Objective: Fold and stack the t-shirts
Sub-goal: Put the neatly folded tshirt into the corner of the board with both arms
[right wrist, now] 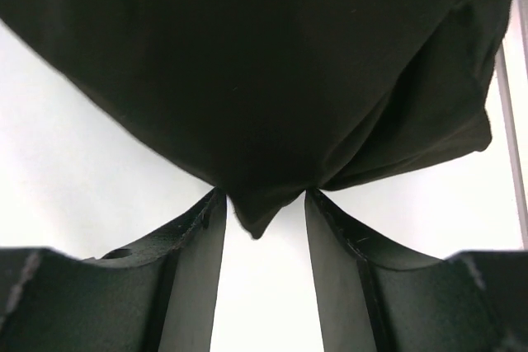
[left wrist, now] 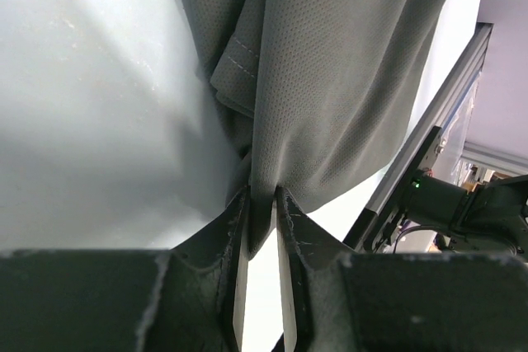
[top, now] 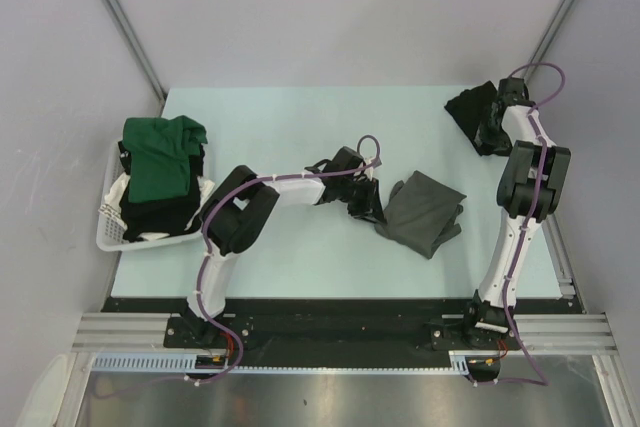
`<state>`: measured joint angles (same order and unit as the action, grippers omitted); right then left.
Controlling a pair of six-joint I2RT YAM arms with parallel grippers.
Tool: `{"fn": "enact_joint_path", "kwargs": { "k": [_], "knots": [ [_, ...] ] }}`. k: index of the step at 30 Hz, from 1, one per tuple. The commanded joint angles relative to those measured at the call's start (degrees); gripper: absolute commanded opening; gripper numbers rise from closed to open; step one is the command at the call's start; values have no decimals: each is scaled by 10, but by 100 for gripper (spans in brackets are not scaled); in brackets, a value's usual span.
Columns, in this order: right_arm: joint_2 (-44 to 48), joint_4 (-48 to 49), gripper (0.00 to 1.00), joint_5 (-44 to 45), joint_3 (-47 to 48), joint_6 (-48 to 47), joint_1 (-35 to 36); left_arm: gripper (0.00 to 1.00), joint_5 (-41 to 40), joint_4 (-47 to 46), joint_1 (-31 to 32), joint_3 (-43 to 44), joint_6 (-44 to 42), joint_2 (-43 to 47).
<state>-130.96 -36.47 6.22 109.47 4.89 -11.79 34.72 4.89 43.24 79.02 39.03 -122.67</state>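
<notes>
Next, the right gripper moves slightly down onto the pointed near edge of the black t-shirt and closes, since that cloth already sits between its open fingers.
A charcoal grey t-shirt (top: 425, 212) lies crumpled and partly folded at the table's middle right. My left gripper (top: 368, 202) is at its left edge. In the left wrist view a fold of the grey t-shirt (left wrist: 330, 80) hangs into the narrow slot of the left gripper (left wrist: 262, 195), with light showing beside the cloth. A black t-shirt (top: 470, 107) sits bunched at the far right corner. My right gripper (top: 490, 122) is on it. In the right wrist view the black t-shirt (right wrist: 247, 63) fills the gap at the tips of the right gripper (right wrist: 264, 195), whose jaws stand part open. A dark green t-shirt (top: 160, 157) lies in the basket.
A white slatted basket (top: 110, 232) stands at the table's left edge, with black cloth (top: 160, 215) under the green shirt. A metal rail (left wrist: 429, 146) runs along the table's near edge. Grey walls close in the left and right sides.
</notes>
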Motion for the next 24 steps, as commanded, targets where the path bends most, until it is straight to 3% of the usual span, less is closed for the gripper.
{"fn": "enact_joint_path", "kwargs": {
  "k": [1, 13, 17, 20, 24],
  "knots": [
    [-21, -9, 48, 7, 38, -2, -5, 23, 13, -1, -1, 25, -2, -5],
    [-77, -34, 45, -27, 72, 5, 5, 23, 17, 2, -3, 29, -4, -6],
    [-84, -38, 8, -37, 74, 11, 7, 23, 17, 2, -2, 26, -4, -6],
    [-84, -33, 0, -37, 70, 12, 9, 23, 17, 2, -2, 25, -4, -6],
    [-84, -37, 0, -35, 69, 11, 13, 23, 18, 1, -2, 26, -4, -6]
  ]
}}
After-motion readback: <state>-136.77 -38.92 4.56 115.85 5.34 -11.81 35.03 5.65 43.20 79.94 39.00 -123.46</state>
